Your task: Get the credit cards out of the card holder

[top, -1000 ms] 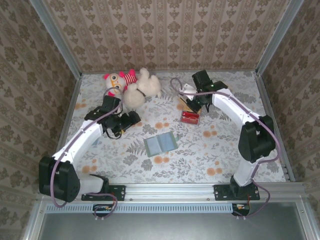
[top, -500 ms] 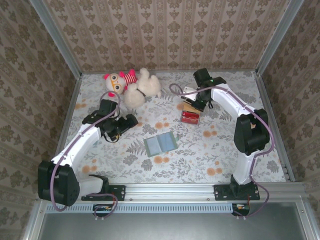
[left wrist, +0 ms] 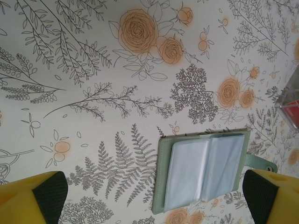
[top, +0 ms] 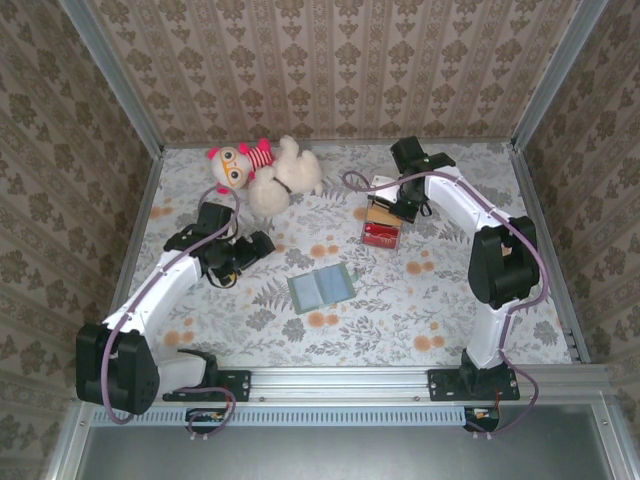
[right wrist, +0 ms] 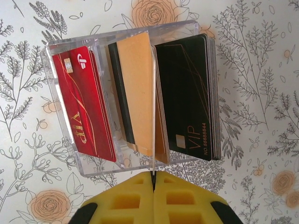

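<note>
The robot's right gripper will next move down to put the credit card among the tan cards in the clear box. Then it will let go of the card.
The card holder (left wrist: 205, 170) lies open and flat on the flowered table, its clear sleeves looking empty; it is also at the table's middle (top: 322, 288). My left gripper (left wrist: 154, 199) hovers open just left of it, yellow fingertips (left wrist: 39, 196) wide apart, and sits left of the holder (top: 262, 243) from above. Over a clear box (right wrist: 70, 154), my right gripper (right wrist: 153, 176) is shut on a thin credit card (right wrist: 153, 93) seen edge-on. Red (right wrist: 86, 102), tan (right wrist: 138, 93) and black (right wrist: 187, 93) cards stand in the box.
A plush toy (top: 265, 172) lies at the back left of the table. The clear box (top: 381, 236) stands at the back right, under the right gripper (top: 385, 203). Patterned walls with metal rails close in the table on three sides.
My left gripper's jaws have spread wider and it has drawn back a little to the left. The right arm's elbow has swung inward while its gripper stays over the box.
</note>
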{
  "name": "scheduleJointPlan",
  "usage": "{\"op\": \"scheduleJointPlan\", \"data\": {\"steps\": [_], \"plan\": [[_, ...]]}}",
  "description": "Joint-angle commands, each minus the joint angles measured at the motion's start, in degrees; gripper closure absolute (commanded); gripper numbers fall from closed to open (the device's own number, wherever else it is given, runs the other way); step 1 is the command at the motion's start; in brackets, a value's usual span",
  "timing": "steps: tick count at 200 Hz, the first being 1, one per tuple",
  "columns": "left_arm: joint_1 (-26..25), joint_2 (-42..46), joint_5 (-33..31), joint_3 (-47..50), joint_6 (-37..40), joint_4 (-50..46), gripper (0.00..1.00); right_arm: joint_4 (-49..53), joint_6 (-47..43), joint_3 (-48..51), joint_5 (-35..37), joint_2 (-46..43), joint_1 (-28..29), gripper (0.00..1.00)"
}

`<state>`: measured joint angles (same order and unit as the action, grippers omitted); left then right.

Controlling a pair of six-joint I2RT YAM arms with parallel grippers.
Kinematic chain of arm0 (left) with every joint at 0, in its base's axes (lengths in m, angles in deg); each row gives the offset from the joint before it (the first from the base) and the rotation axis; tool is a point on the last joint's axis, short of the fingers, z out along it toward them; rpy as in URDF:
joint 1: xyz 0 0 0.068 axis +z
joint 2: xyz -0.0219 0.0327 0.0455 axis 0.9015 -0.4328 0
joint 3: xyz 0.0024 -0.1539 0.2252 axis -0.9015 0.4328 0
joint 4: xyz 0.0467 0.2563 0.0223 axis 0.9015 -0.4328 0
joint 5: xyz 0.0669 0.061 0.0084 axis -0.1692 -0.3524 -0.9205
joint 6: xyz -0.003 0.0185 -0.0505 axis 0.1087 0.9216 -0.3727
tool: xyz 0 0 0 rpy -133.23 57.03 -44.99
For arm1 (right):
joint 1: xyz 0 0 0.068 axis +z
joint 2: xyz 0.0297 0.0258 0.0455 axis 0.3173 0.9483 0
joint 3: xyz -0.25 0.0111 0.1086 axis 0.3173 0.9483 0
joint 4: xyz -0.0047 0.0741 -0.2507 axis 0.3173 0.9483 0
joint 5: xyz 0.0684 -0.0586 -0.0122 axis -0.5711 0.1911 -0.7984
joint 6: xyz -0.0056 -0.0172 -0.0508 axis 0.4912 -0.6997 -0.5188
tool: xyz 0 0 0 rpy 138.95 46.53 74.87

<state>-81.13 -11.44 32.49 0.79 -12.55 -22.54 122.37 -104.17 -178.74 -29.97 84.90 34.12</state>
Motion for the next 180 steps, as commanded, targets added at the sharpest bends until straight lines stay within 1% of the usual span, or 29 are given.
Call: {"op": "scheduleJointPlan", "data": {"steps": [1,41,55,63,76,88,102,120,137,152,163,180], "plan": [[0.4,1.0,0.7,0.8,1.2,0.2,0.0,2.8,-1.7,0.5,1.1,1.9,-0.1,0.93],[0.4,1.0,0.9,0.8,1.5,0.3,0.0,2.7,-1.1,0.0,0.3,2.8,0.0,0.9],[0.5,1.0,1.1,0.9,1.4,0.5,0.0,2.4,0.6,-0.5,0.3,3.5,0.0,0.89],[0.5,0.9,1.3,0.8,1.3,0.6,0.0,2.7,1.9,-1.3,-0.3,3.8,-0.1,0.87],[0.5,0.9,1.5,0.9,1.3,0.8,0.0,2.7,4.4,-2.7,-0.4,4.3,-0.1,0.78],[0.5,0.7,1.9,0.9,1.0,1.2,0.0,2.0,6.0,-3.4,-0.4,4.0,-0.1,0.74],[0.4,0.4,2.8,0.9,0.8,1.9,0.0,0.8,7.5,-3.6,-0.5,3.1,-0.1,0.71],[0.1,-0.2,3.5,0.8,0.6,2.3,0.01,-0.5,10.0,-3.3,-1.1,1.2,-0.1,0.7],[-0.8,-0.7,4.5,0.8,0.1,3.3,0.03,-2.2,15.6,-3.0,-2.9,-1.3,-0.1,0.7],[-1.9,-2.0,7.0,1.0,-0.8,5.3,0.06,-4.1,22.5,-2.1,-5.8,-4.1,0.1,0.7],[-3.0,-3.1,8.6,1.0,-1.8,6.9,0.09,-7.6,27.7,0.7,-9.1,-7.2,0.7,0.7],[-5.8,-5.3,9.0,0.5,-3.1,9.0,0.12,-14.6,37.2,6.6,-11.8,-12.0,2.2,0.67]]}}
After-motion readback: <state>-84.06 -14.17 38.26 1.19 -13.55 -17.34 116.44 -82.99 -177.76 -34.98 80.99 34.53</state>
